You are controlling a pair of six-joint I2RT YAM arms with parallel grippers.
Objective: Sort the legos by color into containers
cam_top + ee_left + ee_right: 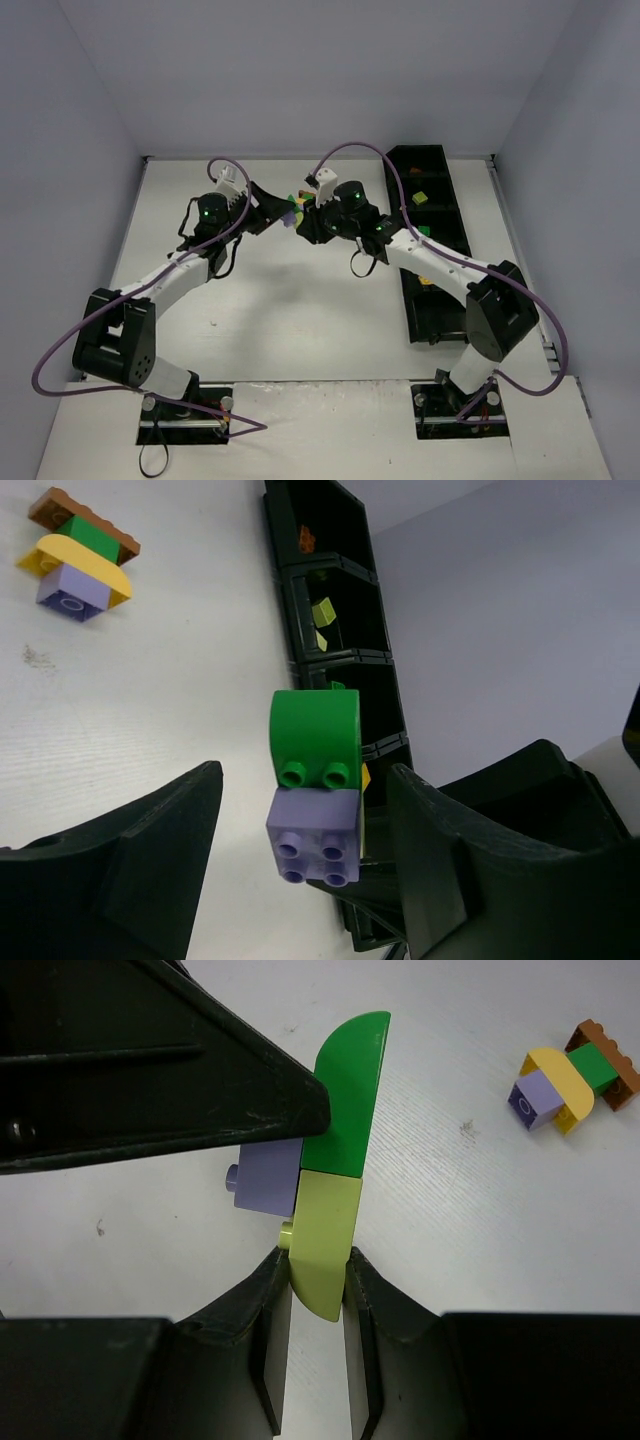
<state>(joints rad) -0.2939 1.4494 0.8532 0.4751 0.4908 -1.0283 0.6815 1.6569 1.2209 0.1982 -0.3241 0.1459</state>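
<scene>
The lime brick in my right gripper will go over the compartment of matching lime bricks, to the gripper's right in the top view, and I will release it.
My right gripper (318,1278) is shut on a lime brick (325,1240) that is joined to a green rounded brick (348,1100) and a lilac brick (268,1178), held above the table. My left gripper (305,850) is open, its jaws on either side of this same cluster, green (315,730) over lilac (313,830). The two grippers meet at the table's middle back (293,212). A second cluster of brown, green, yellow and lilac bricks (570,1078) lies on the table, also in the left wrist view (80,552). The black tray (440,170) runs along the right.
The tray's compartments hold an orange brick (305,540), lime bricks (322,620) and a green one (336,686). Grey walls close in the white table (280,330) at back and sides. Purple cables loop over both arms.
</scene>
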